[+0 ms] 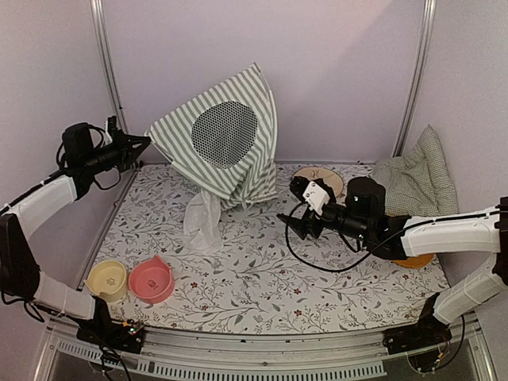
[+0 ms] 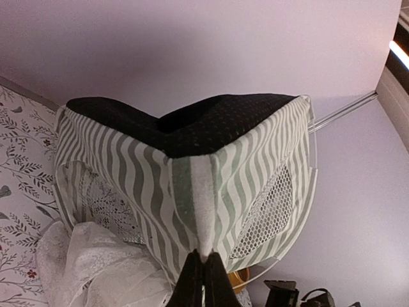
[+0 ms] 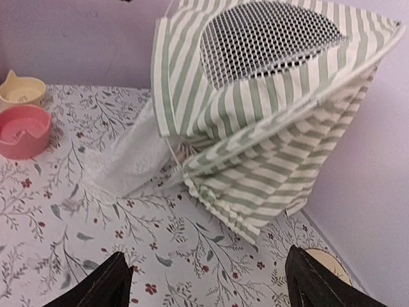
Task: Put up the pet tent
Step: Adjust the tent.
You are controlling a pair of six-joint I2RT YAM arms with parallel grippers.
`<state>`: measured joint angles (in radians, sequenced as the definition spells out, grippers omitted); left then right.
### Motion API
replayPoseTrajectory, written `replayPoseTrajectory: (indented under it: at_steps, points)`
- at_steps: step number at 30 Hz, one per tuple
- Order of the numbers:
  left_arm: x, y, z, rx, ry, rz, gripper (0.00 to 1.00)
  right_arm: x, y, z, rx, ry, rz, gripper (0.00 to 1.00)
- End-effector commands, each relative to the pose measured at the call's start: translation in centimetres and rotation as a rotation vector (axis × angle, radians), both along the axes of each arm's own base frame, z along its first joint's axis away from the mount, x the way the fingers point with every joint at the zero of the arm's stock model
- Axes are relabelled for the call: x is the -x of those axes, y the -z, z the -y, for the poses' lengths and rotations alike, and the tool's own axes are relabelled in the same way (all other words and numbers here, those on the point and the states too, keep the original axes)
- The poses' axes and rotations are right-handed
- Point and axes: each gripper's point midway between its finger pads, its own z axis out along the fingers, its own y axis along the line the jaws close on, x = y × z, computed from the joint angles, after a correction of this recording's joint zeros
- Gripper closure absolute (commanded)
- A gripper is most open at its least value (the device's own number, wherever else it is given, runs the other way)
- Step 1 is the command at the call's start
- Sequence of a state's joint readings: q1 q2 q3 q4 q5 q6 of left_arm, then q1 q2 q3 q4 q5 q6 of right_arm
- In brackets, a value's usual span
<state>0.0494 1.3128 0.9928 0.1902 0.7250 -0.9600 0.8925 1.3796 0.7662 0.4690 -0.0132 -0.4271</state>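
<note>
The tent's low striped corner is hanging free ahead, so my right gripper should next move outward and to the left in the top view to close on it.
The pet tent is a green-and-white striped fabric box with a round black mesh window, tilted at the back of the table. Its white lace curtain hangs down onto the cloth. My left gripper is shut on the tent's left corner and holds it raised; in the left wrist view the gripper pinches a white-edged fabric corner of the pet tent. My right gripper stands open over the table, right of the tent and apart from it. In the right wrist view the gripper has the pet tent ahead.
A pink bowl and a yellow bowl sit front left. A checked cushion lies at the back right, a round wooden disc beside it, an orange object under the right arm. Walls enclose the floral tablecloth.
</note>
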Motion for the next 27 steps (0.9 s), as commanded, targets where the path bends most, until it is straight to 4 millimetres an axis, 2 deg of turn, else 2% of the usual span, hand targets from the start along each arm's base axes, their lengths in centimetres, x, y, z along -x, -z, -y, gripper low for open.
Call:
replayPoseTrajectory:
  at_steps: [1,4,8,15,17,23,27]
  points:
    - [0.6,-3.7,-0.1,0.029,0.057,0.088,1.0,-4.1,1.3,2.7,-0.008,0.051,0.191,0.17]
    - [0.7,-4.0,-0.5,0.033,0.058,0.085,1.0,-6.5,3.8,1.5,0.059,0.064,0.222,0.26]
    - [0.8,-4.0,-0.4,0.042,0.066,0.078,1.0,-9.0,5.1,-1.2,0.101,0.04,0.313,0.31]
    - [1.2,-4.6,-0.7,0.044,0.071,0.086,1.0,-12.0,7.4,-3.7,0.161,0.046,0.345,0.43]
    - [1.3,-4.8,-0.8,0.045,0.071,0.088,1.0,-12.0,8.9,-4.2,0.191,0.019,0.324,0.48]
    - [1.3,-5.1,-0.9,0.038,0.076,0.087,1.0,-11.5,10.6,-3.9,0.212,0.009,0.311,0.41]
    - [1.4,-5.5,-0.9,0.04,0.081,0.09,1.0,-13.6,11.7,-4.7,0.223,0.053,0.321,0.38]
